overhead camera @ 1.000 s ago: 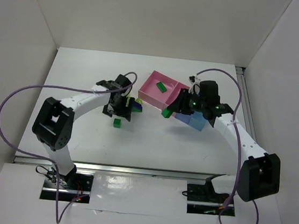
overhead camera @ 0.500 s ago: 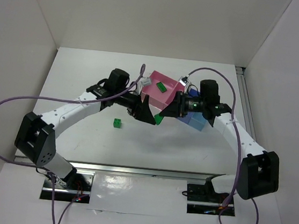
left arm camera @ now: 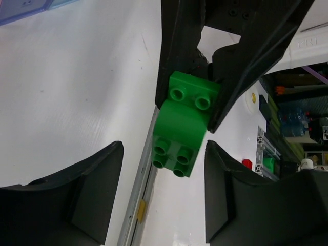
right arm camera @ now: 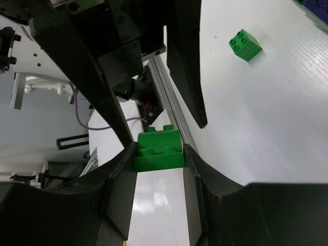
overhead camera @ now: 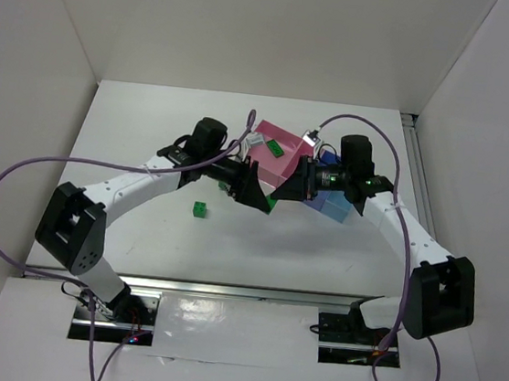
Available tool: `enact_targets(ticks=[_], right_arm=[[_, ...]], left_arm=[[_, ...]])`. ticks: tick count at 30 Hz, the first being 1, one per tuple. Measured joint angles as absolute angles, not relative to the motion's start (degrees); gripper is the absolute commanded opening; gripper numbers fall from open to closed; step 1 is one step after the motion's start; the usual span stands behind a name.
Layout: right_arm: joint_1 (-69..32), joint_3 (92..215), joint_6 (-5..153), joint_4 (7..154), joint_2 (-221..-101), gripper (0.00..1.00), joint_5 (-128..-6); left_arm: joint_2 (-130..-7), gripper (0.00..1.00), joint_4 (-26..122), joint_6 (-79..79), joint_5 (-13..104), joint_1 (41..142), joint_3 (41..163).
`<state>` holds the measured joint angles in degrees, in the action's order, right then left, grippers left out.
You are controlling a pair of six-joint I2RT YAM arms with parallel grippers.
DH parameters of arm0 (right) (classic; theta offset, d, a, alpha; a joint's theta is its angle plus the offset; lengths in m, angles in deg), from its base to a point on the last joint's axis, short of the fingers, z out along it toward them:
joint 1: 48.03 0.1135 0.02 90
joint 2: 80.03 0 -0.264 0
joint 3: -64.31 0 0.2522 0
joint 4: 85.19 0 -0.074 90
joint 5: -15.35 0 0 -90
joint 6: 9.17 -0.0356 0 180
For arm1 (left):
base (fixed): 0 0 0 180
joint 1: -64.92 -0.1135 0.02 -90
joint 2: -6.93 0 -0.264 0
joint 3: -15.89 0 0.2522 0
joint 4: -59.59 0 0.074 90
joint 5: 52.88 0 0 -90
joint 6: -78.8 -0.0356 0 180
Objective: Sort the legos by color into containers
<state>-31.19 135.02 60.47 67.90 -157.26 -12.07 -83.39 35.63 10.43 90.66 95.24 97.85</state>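
Observation:
My right gripper swings outward next, its fingers turning down, and releases over the pink container (overhead camera: 260, 159), which is outward and below it and already holds a green lego.
My right gripper (overhead camera: 281, 191) (right arm camera: 160, 150) is shut on a dark green lego (overhead camera: 275, 197) (right arm camera: 158, 152) and holds it above the table, in front of the pink container (overhead camera: 260, 159). My left gripper (overhead camera: 263, 199) (left arm camera: 164, 149) is open and faces it tip to tip. In the left wrist view the lego's (left arm camera: 185, 123) free end lies just between my left fingertips, with gaps on both sides. A small green lego (overhead camera: 199, 208) (right arm camera: 246, 45) lies on the table. Another green lego (overhead camera: 275, 146) lies in the pink container. Yellow-green legos are out of view.
The periwinkle container (overhead camera: 312, 200) and light-blue container (overhead camera: 336, 209) sit under my right arm, joined to the pink one. A dark blue piece (overhead camera: 327, 157) lies behind them. White walls enclose the table on three sides.
My left gripper left the table by the loose legos and swung right to face my right gripper. My right gripper turned the green lego towards it. The grippers have closed in tip to tip.

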Motion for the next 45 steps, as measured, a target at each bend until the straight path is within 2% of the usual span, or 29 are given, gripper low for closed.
enact_targets(ticks=[2,4,5,9,18,25,31,38,44,45], right_arm=[[-31.2,135.0,60.1,68.2,-157.3,0.31,-11.8],[-31.2,135.0,60.1,68.4,-157.3,0.31,-11.9],[-31.2,134.9,60.1,68.6,-157.3,0.31,-12.0],[-31.5,134.7,59.6,68.6,-157.3,0.31,-11.3],[-31.4,134.5,57.7,69.1,-157.3,0.31,-16.4],[-32.9,131.8,57.2,68.3,-156.2,0.31,-23.8],[-32.9,131.6,55.7,66.3,-155.3,0.31,-33.6],[-33.3,131.6,52.1,60.4,-147.5,0.31,-56.3],[-33.3,131.7,51.2,59.4,-146.3,0.31,-63.0],[-33.3,131.8,51.3,59.2,-146.5,0.31,-63.5]], left_arm=[[-84.0,0.60,36.5,11.3,91.0,95.2,97.9],[-84.2,0.48,37.2,11.9,91.6,95.2,97.9],[-84.2,0.35,37.6,12.1,92.0,95.2,97.9],[-84.3,0.00,38.3,11.8,92.5,95.3,97.9],[-84.4,0.00,39.2,11.4,91.7,93.1,96.9],[-83.7,0.00,37.2,11.6,89.0,86.9,95.7],[-83.9,0.00,34.6,13.0,83.4,86.3,96.6],[-91.8,0.00,26.9,18.1,64.5,87.6,111.5],[-106.9,0.00,19.0,20.9,50.4,91.1,134.0],[-110.0,0.10,17.6,21.2,48.8,91.5,137.8]])
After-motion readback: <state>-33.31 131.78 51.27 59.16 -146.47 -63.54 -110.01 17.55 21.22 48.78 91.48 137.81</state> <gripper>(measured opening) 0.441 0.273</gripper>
